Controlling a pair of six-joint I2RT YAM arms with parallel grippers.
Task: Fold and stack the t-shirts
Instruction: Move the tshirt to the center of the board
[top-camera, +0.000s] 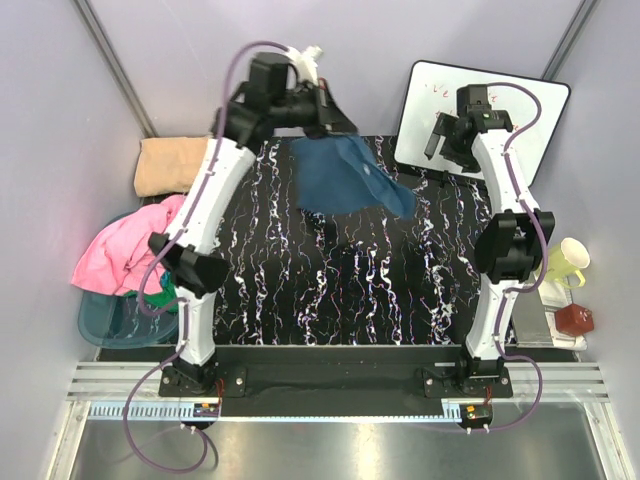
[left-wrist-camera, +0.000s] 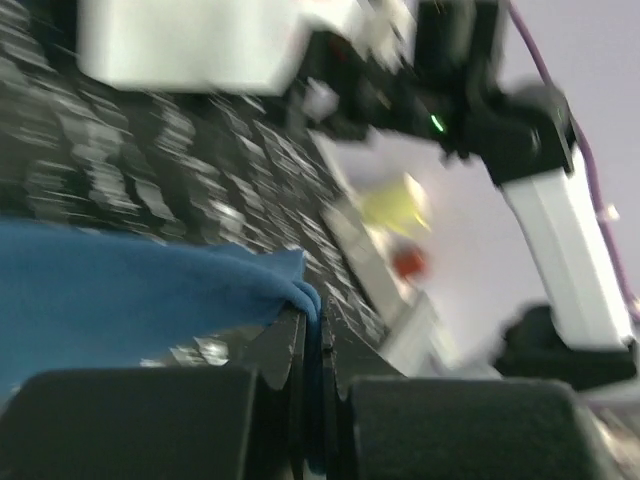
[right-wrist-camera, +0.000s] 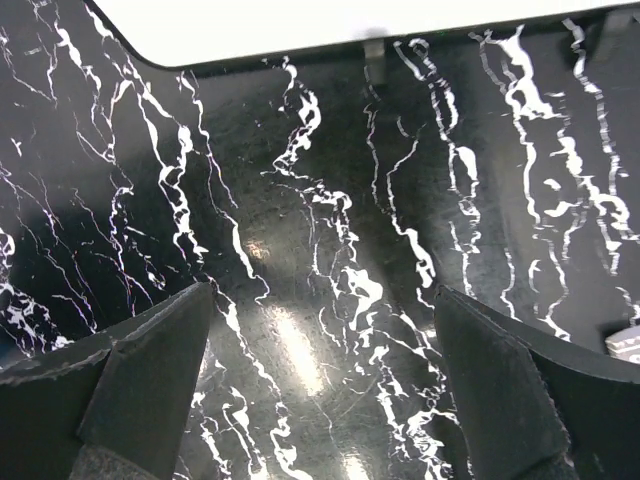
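Next, my left gripper lowers back, left in the top view, and releases the dark teal-blue t-shirt, as bare table lies below and back from it.
The dark teal-blue t-shirt (top-camera: 345, 177) hangs bunched in the air over the far middle of the black marbled table (top-camera: 330, 290). My left gripper (top-camera: 338, 118) is shut on its top edge and holds it up. In the left wrist view the blue cloth (left-wrist-camera: 140, 295) is pinched between the closed fingers (left-wrist-camera: 290, 350). A tan-beige shirt (top-camera: 172, 164) lies folded at the far left. A pink shirt (top-camera: 125, 245) is heaped at the left edge, with a bit of green cloth (top-camera: 168, 290) beside it. My right gripper (top-camera: 440, 140) is open and empty at the far right, above bare table (right-wrist-camera: 320, 300).
A white board (top-camera: 480, 115) leans at the far right behind the right arm. A teal bin (top-camera: 110, 320) sits under the pink shirt at the left. A yellow mug (top-camera: 568, 262) and a reddish object (top-camera: 576, 319) stand off the table's right edge.
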